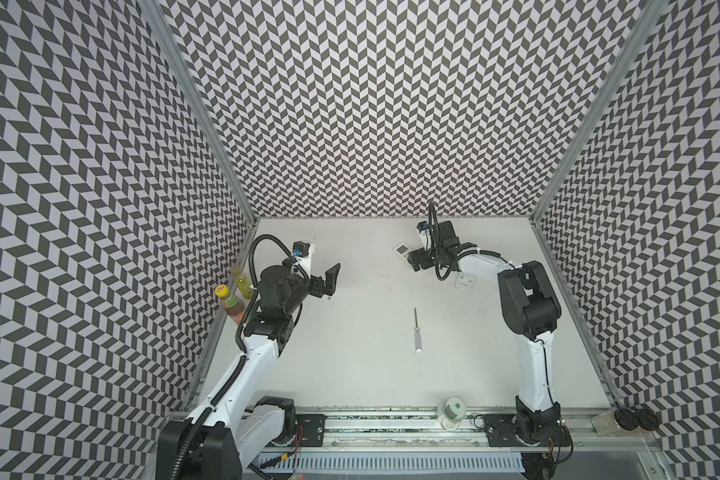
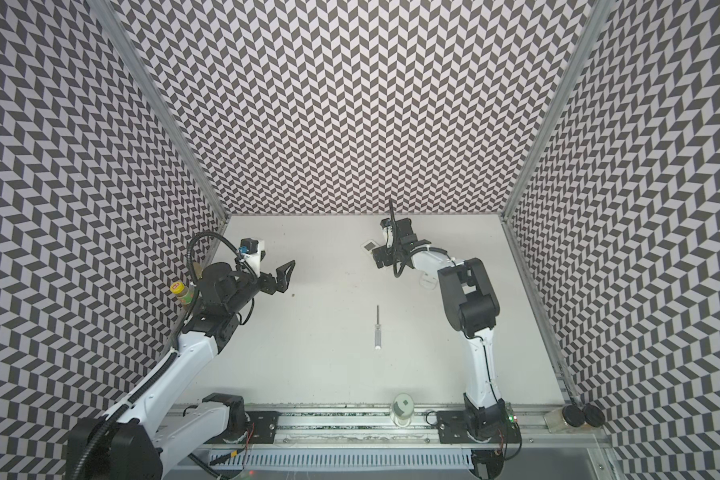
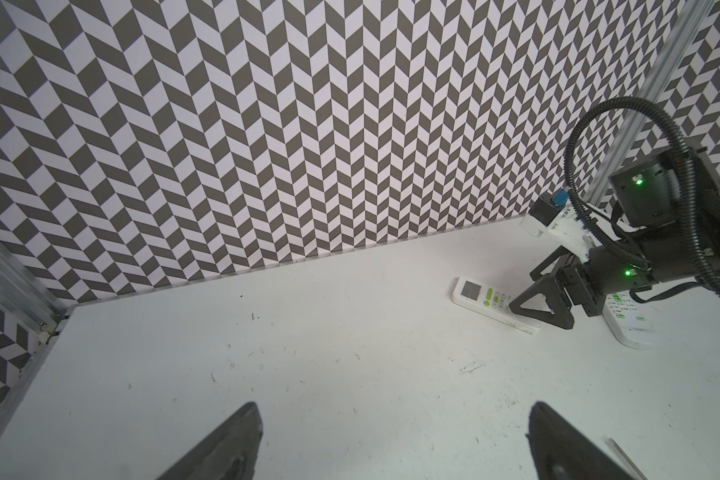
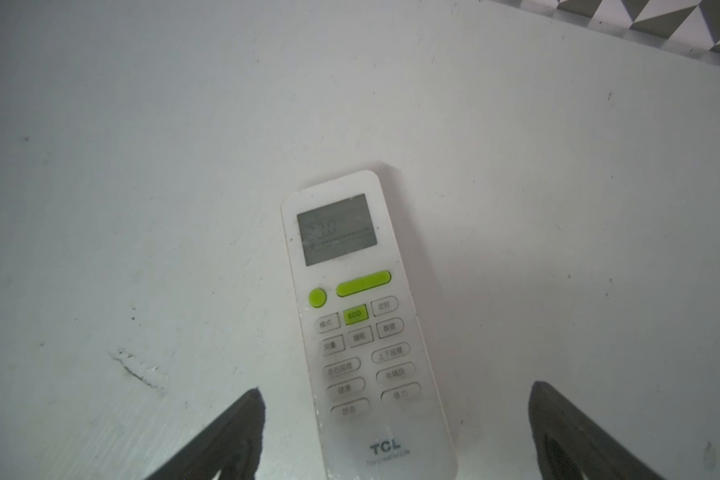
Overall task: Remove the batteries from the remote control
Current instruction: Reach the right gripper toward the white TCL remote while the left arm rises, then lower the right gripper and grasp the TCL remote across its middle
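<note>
The open fingers of my right gripper are already on either side of both long sides of the remote. I will next move that gripper down and toward the grey screen to close on the remote's lower half (image 4: 381,402).
A white remote control (image 4: 358,311) with green buttons and a grey screen lies face up at the back of the table (image 1: 371,374); it shows in both top views (image 1: 402,249) (image 2: 368,246) and in the left wrist view (image 3: 479,297). My right gripper (image 4: 395,399) hangs open just over its lower end, one finger on each side and neither touching it. My left gripper (image 1: 333,278) (image 3: 393,409) stands open over bare table on the left, holding nothing. The batteries are hidden.
A second white remote (image 1: 466,282) lies under the right forearm. A thin screwdriver (image 1: 417,332) rests mid-table. Two bottles (image 1: 229,301) stand by the left wall. A capped jar (image 1: 452,411) and two black lids (image 1: 634,417) sit on the front rail.
</note>
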Available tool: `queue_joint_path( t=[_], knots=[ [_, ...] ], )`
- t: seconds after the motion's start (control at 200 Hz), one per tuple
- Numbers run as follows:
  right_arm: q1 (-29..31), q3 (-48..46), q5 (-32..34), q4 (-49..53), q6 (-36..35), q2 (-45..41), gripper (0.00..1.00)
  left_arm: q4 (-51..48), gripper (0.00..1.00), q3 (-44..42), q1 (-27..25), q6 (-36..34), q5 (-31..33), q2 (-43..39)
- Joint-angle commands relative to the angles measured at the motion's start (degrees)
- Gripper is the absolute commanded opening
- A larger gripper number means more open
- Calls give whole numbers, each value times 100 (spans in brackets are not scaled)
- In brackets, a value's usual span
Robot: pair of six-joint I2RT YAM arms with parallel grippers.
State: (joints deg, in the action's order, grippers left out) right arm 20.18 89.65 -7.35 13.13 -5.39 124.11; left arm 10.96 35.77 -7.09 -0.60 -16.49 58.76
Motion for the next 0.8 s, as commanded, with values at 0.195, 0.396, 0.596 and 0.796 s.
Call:
queue_joint_path(
  t=[0.195, 0.396, 0.596, 0.796],
  knots=[
    [56, 231, -169, -64, -223, 351, 92, -138, 100, 105, 59, -72, -108, -14],
    [108, 583, -220, 197, -273, 661, 84, -116, 100, 84, 56, -66, -118, -36],
    [204, 740, -144, 282, -314, 800, 80, -95, 100, 71, 59, -113, -118, -39],
    [211, 932, -231, 498, -314, 974, 69, -76, 100, 44, 49, -150, -119, -71]
  ],
)
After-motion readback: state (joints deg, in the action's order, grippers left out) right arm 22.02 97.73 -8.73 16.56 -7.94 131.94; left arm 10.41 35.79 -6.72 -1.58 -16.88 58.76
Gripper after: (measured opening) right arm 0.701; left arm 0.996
